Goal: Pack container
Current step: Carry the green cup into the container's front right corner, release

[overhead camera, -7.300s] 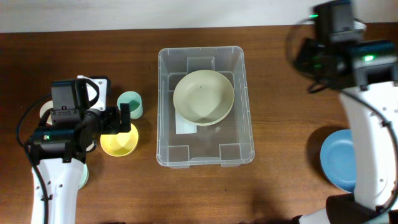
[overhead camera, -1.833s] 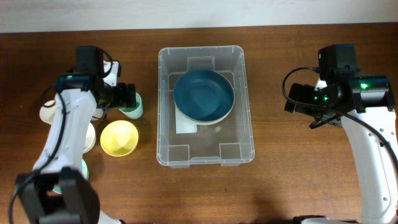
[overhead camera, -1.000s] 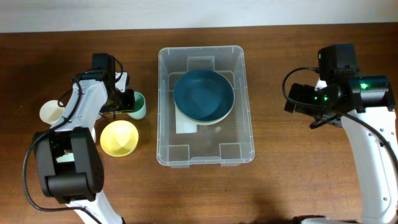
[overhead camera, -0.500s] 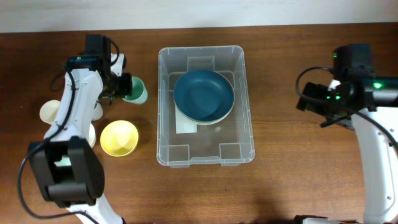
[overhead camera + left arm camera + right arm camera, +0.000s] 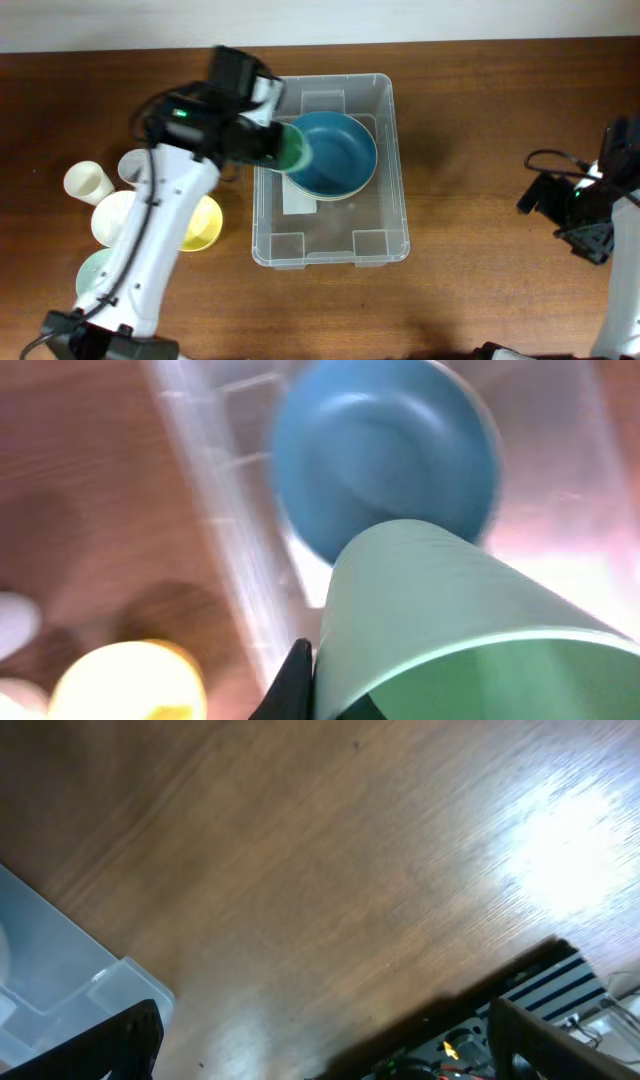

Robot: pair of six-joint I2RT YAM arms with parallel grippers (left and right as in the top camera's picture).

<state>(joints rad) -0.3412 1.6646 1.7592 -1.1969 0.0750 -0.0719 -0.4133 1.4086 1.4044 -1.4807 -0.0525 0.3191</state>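
I will swing my left gripper back past the blue bowl, to the right in the overhead view, and then lower the cup into the bin's near corner (image 5: 366, 232), which is empty.
The container (image 5: 380, 215) is a large clear bin in the middle of the table. Inside its far half a blue bowl (image 5: 335, 150) rests on a pale bowl whose rim just shows. My left gripper (image 5: 278, 145) reaches over the bin's left wall and is shut on a green cup (image 5: 298, 152), held upright by its rim. In the left wrist view the green cup (image 5: 450, 610) fills the lower right, one black finger (image 5: 297, 682) presses its side, and the blue bowl (image 5: 385, 455) lies beyond. My right gripper (image 5: 540, 195) is open and holds nothing, far right of the bin.
Left of the bin are a yellow bowl (image 5: 203, 225), a white bowl (image 5: 112, 215), a cream cup (image 5: 88, 182), a grey cup (image 5: 132, 165) and a pale green dish (image 5: 92, 272). The right wrist view shows bare wood and a corner of the container (image 5: 50, 960).
My left gripper has closed on the green cup and swung it right, from beside the bin to over its left wall. The right arm has drawn back toward the right edge.
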